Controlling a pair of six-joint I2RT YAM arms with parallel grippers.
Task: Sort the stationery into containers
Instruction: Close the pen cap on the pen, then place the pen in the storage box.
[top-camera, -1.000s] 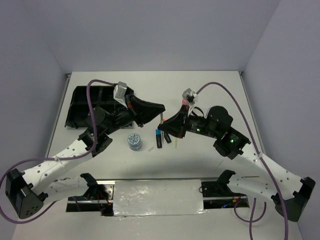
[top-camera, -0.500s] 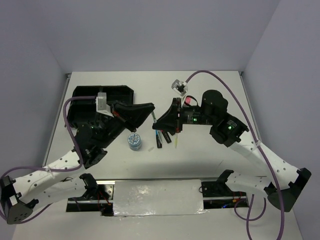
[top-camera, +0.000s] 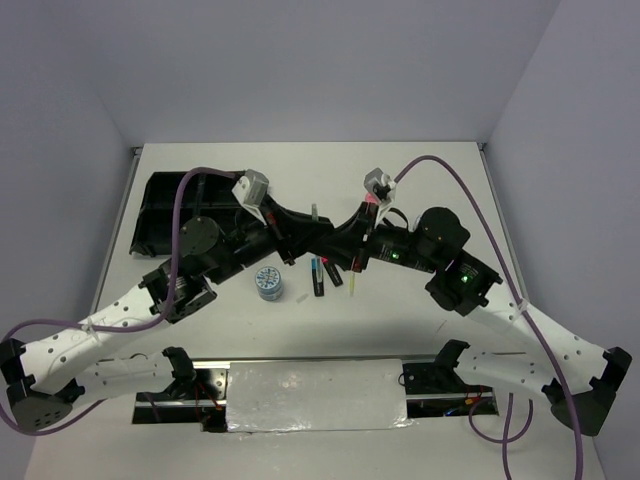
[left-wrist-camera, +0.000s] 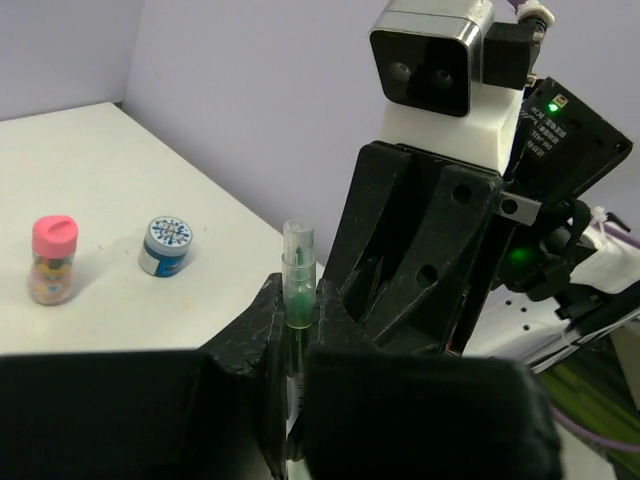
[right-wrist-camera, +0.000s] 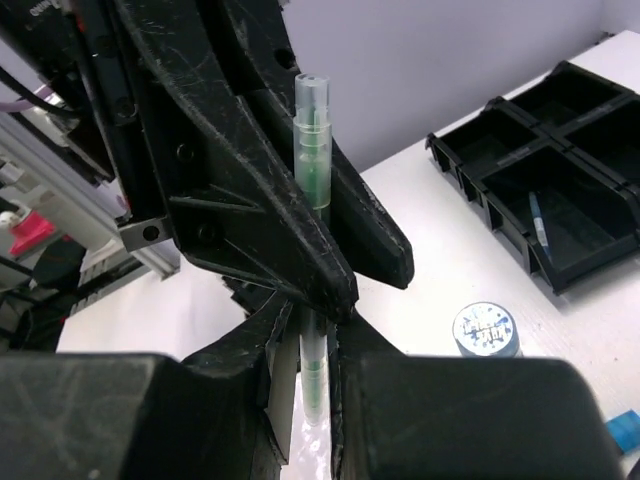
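Note:
My left gripper should move down and to the left in the top view, over the section of the tray, and release the pen, because another pen lies there.
A thin green-and-white pen (left-wrist-camera: 298, 262) stands upright between both grippers over the table's middle; its tip shows in the top view (top-camera: 313, 213). My left gripper (left-wrist-camera: 298, 300) is shut on it. My right gripper (right-wrist-camera: 315, 322) is shut on the same pen (right-wrist-camera: 314, 150) lower down, and the two grippers' fingers cross. They meet in the top view, with the left gripper (top-camera: 303, 234) beside the right gripper (top-camera: 336, 246). The black compartment tray (top-camera: 160, 215) lies at the far left, with a thin pen (right-wrist-camera: 538, 222) in one compartment.
A round blue-white tin (top-camera: 268, 283) sits in front of the grippers. A blue-capped marker (top-camera: 319, 277) and a yellow-green pen (top-camera: 355, 280) lie under the right gripper. A pink-capped bottle (left-wrist-camera: 52, 260) and another tin (left-wrist-camera: 166, 244) stand further off.
The two grippers were apart a second ago. They have moved together, and now both grip the pen at the middle of the table.

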